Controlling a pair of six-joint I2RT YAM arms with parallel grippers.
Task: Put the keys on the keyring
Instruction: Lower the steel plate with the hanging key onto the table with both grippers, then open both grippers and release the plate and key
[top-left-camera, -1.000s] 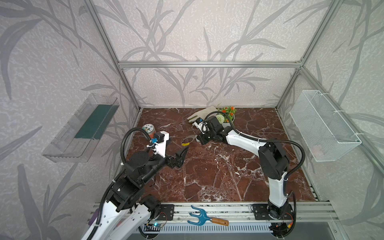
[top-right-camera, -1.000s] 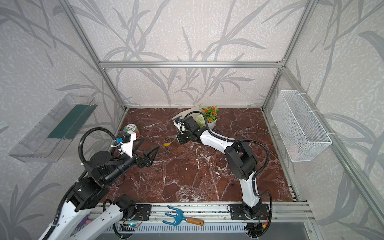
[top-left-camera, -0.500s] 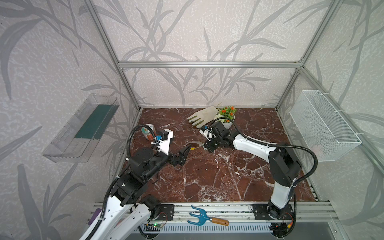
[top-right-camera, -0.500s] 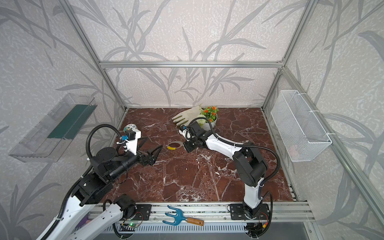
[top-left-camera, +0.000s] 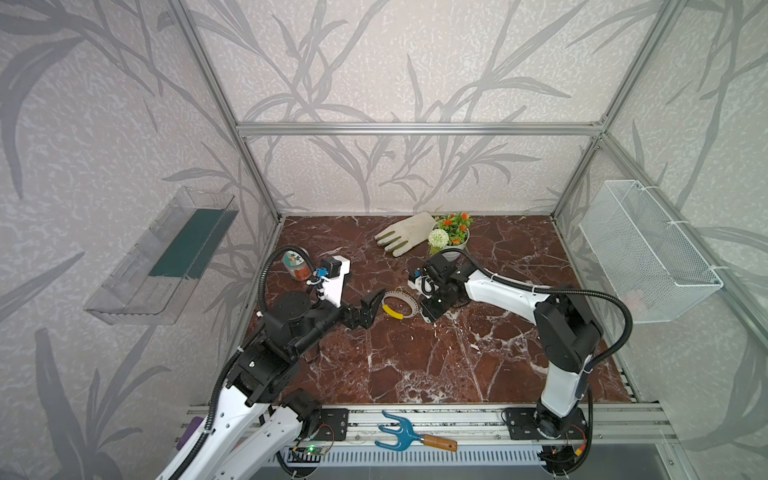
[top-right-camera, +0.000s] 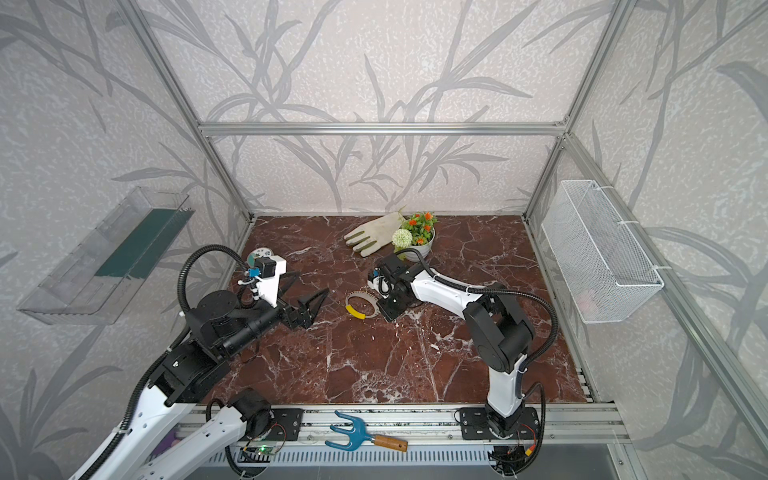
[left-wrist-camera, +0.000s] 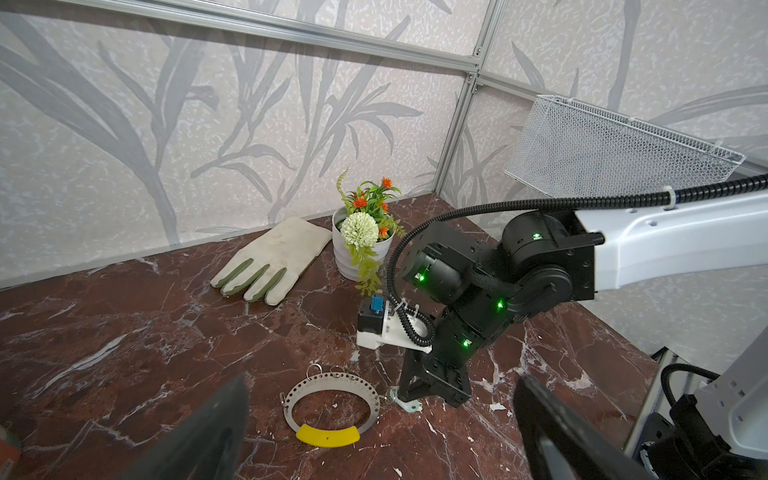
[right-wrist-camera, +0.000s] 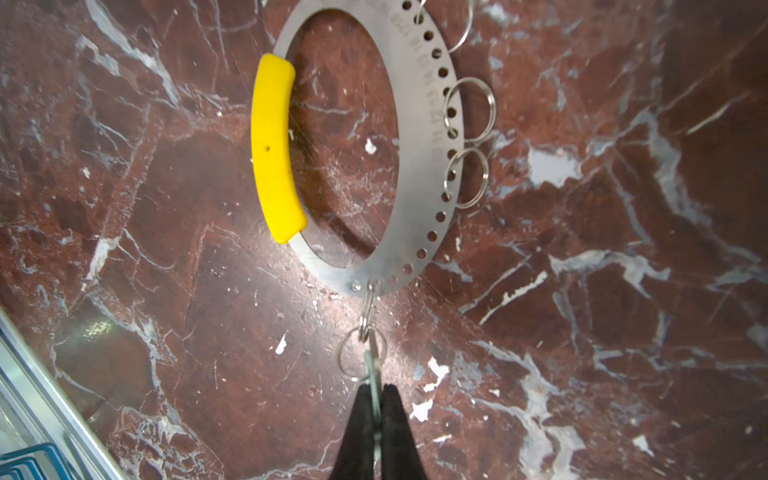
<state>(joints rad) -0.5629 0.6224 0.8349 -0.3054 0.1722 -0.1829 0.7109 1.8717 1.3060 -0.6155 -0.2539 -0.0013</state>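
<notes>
The right gripper moves back and down to the bare marble beside the keyring next and lets go of the keys, since split rings already link them to the keyring's rim.
The keyring (top-left-camera: 397, 305) (top-right-camera: 361, 305) is a flat grey hoop with a row of holes and a yellow sleeve (right-wrist-camera: 274, 149), lying flat on the marble floor. My right gripper (right-wrist-camera: 376, 399) (top-left-camera: 428, 316) is shut on the keys (right-wrist-camera: 374, 370), seen edge-on as a thin pale blade; the white tag (left-wrist-camera: 406, 404) pokes out under the fingers. Small split rings link the keys to a hole (right-wrist-camera: 372, 286) in the hoop's rim. My left gripper (left-wrist-camera: 381, 380) (top-left-camera: 368, 309) is open, level with the floor, just left of the keyring (left-wrist-camera: 330, 403), touching nothing.
Loose split rings (right-wrist-camera: 469, 104) hang from the hoop's far rim. A glove (top-left-camera: 405, 239) and a flower pot (top-left-camera: 453, 237) stand at the back, a patterned tin (top-left-camera: 296, 264) at the left. A blue hand fork (top-left-camera: 411, 436) lies on the front rail. A wire basket (top-left-camera: 648, 249) hangs on the right wall.
My right gripper has come down and away from the glove, still shut, and the keyring hanging from it has been lowered to the floor. The left gripper has edged closer to the hoop.
</notes>
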